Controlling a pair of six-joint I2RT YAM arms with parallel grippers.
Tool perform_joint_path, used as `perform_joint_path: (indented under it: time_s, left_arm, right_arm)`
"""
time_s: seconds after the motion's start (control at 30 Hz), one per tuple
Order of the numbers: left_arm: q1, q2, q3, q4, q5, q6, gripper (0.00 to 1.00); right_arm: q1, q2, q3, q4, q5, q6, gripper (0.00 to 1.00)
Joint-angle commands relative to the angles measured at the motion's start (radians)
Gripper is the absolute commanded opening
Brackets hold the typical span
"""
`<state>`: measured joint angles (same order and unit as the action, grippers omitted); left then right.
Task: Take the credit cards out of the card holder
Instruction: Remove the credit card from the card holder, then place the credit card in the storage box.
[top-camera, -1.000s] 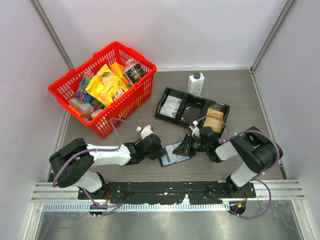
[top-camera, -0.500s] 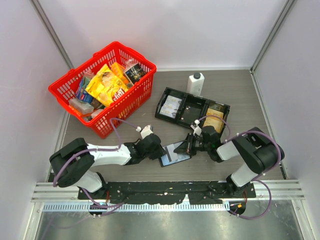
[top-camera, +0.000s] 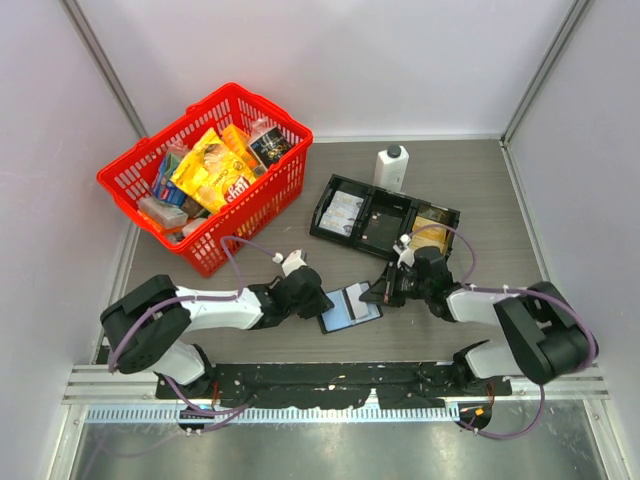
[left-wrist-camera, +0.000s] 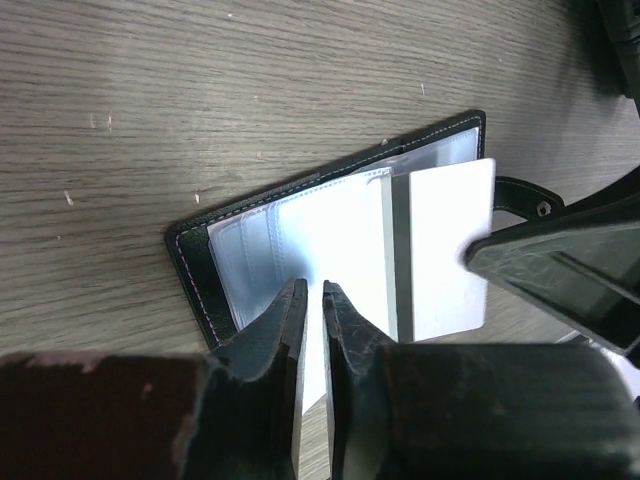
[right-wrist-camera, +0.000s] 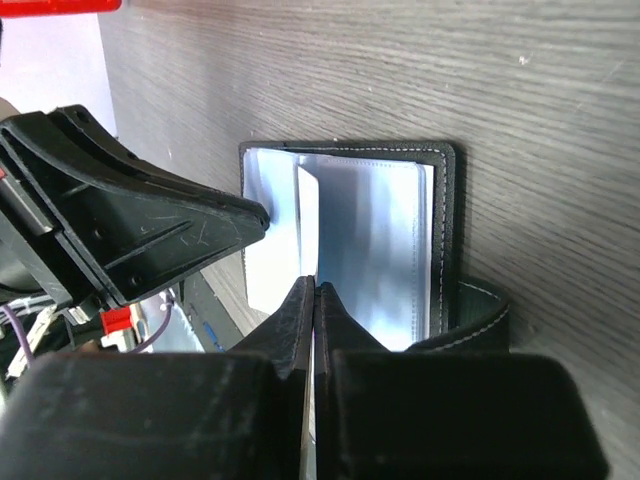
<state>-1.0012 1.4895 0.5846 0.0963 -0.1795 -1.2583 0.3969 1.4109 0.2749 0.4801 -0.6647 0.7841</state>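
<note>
The robot's right gripper needs to pull this pale card out next, lift it outward and let it go in the tray section (top-camera: 342, 213) that already holds a pale card.
The black card holder (top-camera: 346, 311) lies open on the table between my grippers, its pale blue sleeves facing up (left-wrist-camera: 250, 260). My left gripper (top-camera: 318, 300) is shut, and its tips (left-wrist-camera: 312, 298) press on the holder's inner face. My right gripper (top-camera: 385, 292) is shut on the edge of a pale credit card (right-wrist-camera: 308, 220). That card sticks partway out of the holder's right side (left-wrist-camera: 445, 250). The holder's snap tab (right-wrist-camera: 470, 310) curls beside my right fingers. The holder also shows in the right wrist view (right-wrist-camera: 390, 230).
A long black three-compartment tray (top-camera: 385, 222) lies behind the holder, with a golden card (top-camera: 430, 238) and a pale one (top-camera: 345, 212) in it. A white bottle (top-camera: 391, 166) stands behind the tray. A red basket (top-camera: 275, 195) of packets is at the back left.
My right gripper has drawn back to the right with the card, sliding it partway out of the holder. The left gripper has stayed on the holder.
</note>
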Motion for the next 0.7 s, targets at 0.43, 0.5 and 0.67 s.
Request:
perform_joint_path:
  time_s: [0.43,0.5,0.67]
  left_arm:
    - [0.052,-0.274,0.078,-0.348,-0.081,0.198,0.65]
    - [0.085,-0.351,0.078,-0.423,-0.092,0.223,0.71]
    - [0.183,-0.569,0.055,-0.564,-0.098,0.286,0.84]
  right_arm:
    - [0.052,-0.406,0.426,-0.836,0.463,-0.394,0.01]
    - [0.1,-0.374,0.504,-0.873,0.534,-0.443,0.01]
    - [0.276,-0.218,0.746,-0.948,0.786,-0.591,0.01]
